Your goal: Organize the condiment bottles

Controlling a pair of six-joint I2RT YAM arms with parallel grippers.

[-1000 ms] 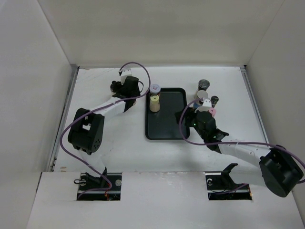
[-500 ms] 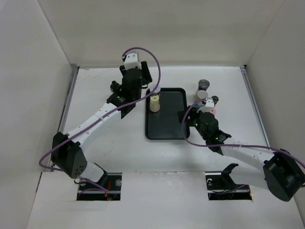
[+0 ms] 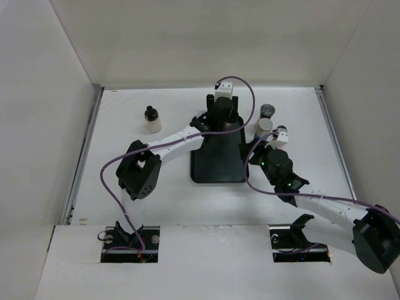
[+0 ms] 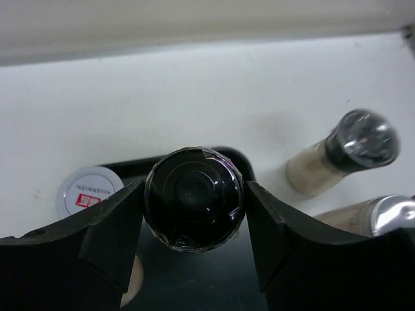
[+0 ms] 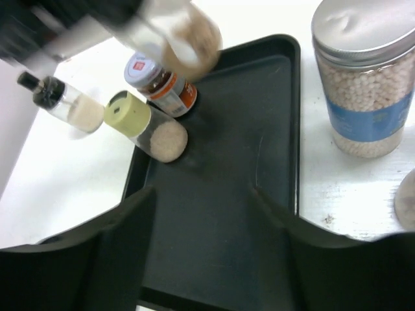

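Note:
The left gripper moves down onto the bare bottom (image 4: 137, 171) of the tray beside the white-lidded jar next to release the clear, black-capped bottle, since that far spot stands empty.
My left gripper (image 4: 193, 214) is shut on a clear bottle of pale grains with a black cap (image 4: 193, 197) and holds it over the far end of the black tray (image 3: 215, 164). In the top view the left gripper (image 3: 220, 124) hides that bottle. In the tray stand a white-lidded jar with an orange label (image 5: 159, 81) and a cream bottle with a green cap (image 5: 146, 126). My right gripper (image 5: 201, 214) is open and empty above the tray's near right part; it also shows in the top view (image 3: 275, 142). A small black-capped bottle (image 3: 150, 120) stands on the table at the far left.
A grey-lidded jar of white beads with a blue label (image 5: 366, 84) stands just right of the tray. Another dark-lidded jar (image 3: 267, 111) stands behind it at the far right. White walls close in the table on three sides.
My left arm has swung from the far left of the table to over the tray, carrying the clear, black-capped bottle. The right gripper has shifted slightly back and right.

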